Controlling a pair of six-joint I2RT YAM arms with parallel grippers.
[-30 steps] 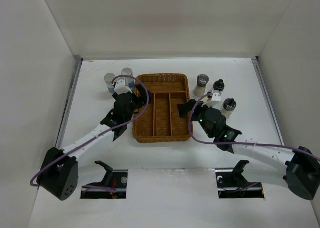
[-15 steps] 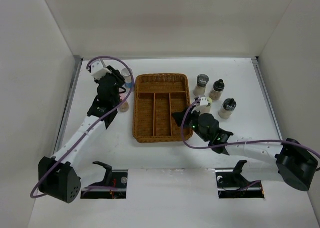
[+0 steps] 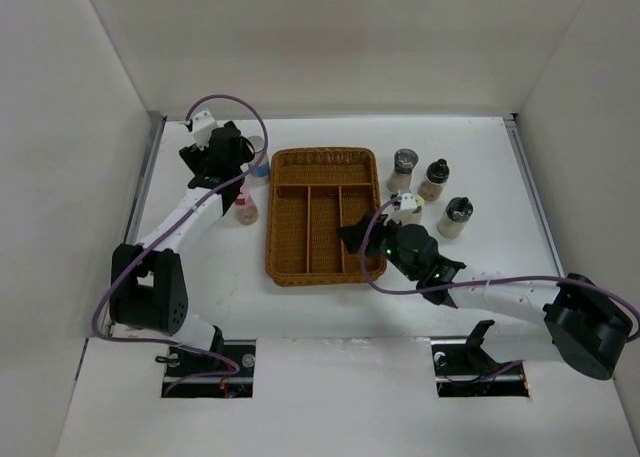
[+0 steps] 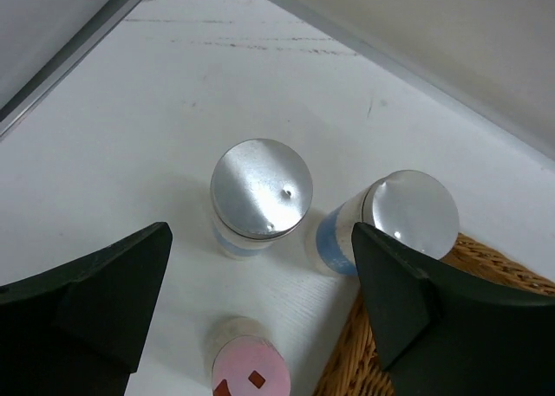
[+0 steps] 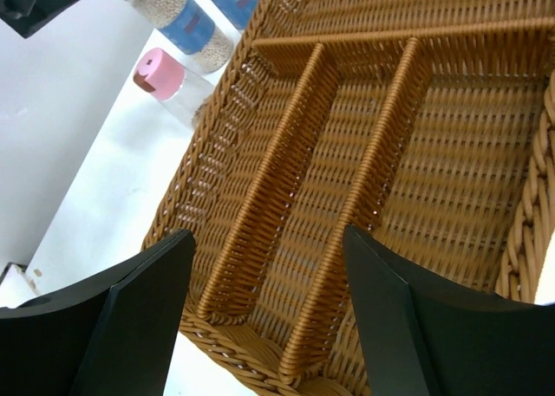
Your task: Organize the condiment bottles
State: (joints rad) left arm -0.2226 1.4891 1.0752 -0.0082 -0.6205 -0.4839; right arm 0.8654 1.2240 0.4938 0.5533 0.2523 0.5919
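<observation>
The robot will next lower its left gripper and move it slightly outward, until its fingers are on either side of the silver cap farther from the tray (image 4: 262, 188).
Two silver-capped jars with blue labels (image 4: 260, 188) (image 4: 408, 214) stand at the back left, beside the wicker tray (image 3: 322, 247). A pink-capped jar (image 4: 247, 366) stands just in front of them, also in the top view (image 3: 245, 209). My left gripper (image 4: 260, 314) hovers above these three, open and empty; in the top view it (image 3: 228, 165) hides one blue-labelled jar. My right gripper (image 5: 277, 318) is open and empty over the tray's front part, as the top view (image 3: 355, 235) shows. A silver-capped jar (image 3: 403, 167) and two black-capped jars (image 3: 435, 177) (image 3: 457, 217) stand right of the tray. A yellow-green-capped jar (image 3: 408, 207) is partly hidden by my right wrist.
The tray (image 5: 381, 153) has three long compartments and one crosswise one at the back; none holds a jar. White walls close in the table on the left, back and right. The left arm's purple cable (image 3: 225, 102) loops above the back-left corner.
My left gripper swung from the tray's left edge to the back-left corner, above the blue-labelled jars. My right gripper moved left and forward over the tray's front. The pink-capped jar came into view.
</observation>
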